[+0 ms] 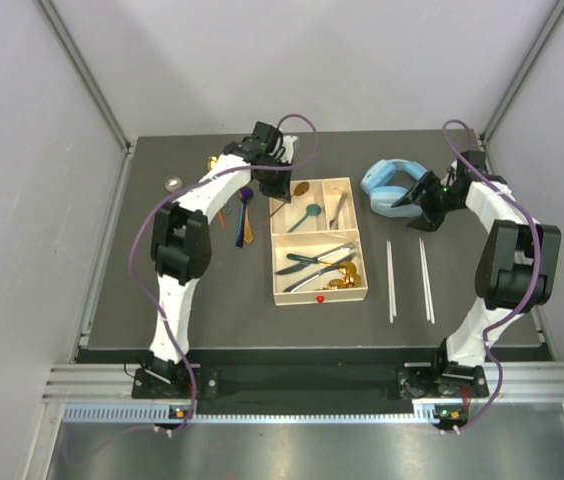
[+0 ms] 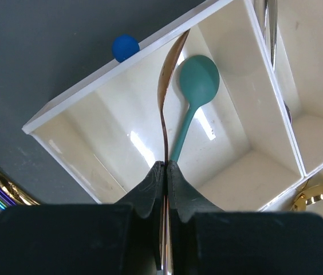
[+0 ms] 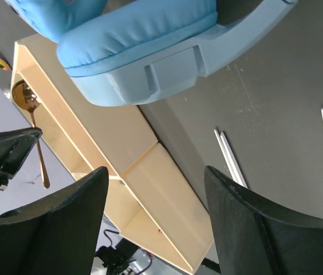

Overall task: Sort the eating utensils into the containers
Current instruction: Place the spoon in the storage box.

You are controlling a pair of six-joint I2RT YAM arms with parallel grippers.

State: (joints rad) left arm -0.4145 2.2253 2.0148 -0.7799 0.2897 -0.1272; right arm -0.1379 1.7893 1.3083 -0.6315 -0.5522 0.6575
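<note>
I will lower my left gripper toward the teal spoon next and then open it, because the copper spoon hangs above the section [image 2: 115, 143] with the teal spoon.
The cream tray [image 1: 360, 232] stands mid-table. My left gripper [image 1: 274, 182] is shut on a shiny copper spoon [image 2: 164, 86], held edge-on above the tray's back-left small section [image 2: 115, 143]. A teal spoon [image 2: 195, 86] lies in that section. A fork [image 1: 340, 208] lies in the other small section; dark-and-silver knives and forks [image 1: 314, 262] and gold spoons [image 1: 342, 281] fill the large one. Two pairs of pale chopsticks [image 1: 392, 280] [image 1: 426, 278] lie right of the tray. My right gripper [image 1: 427, 205] is open and empty beside the headphones; its wrist view shows the tray [image 3: 150, 166] and chopsticks [image 3: 230, 157].
Light-blue headphones [image 1: 392, 187] lie at the back right, close to my right gripper's fingers [image 3: 138, 51]. A purple spoon [image 1: 242, 215], an orange spoon [image 1: 224, 210] and a gold piece [image 1: 214, 162] lie left of the tray. A small round object [image 1: 172, 183] sits far left.
</note>
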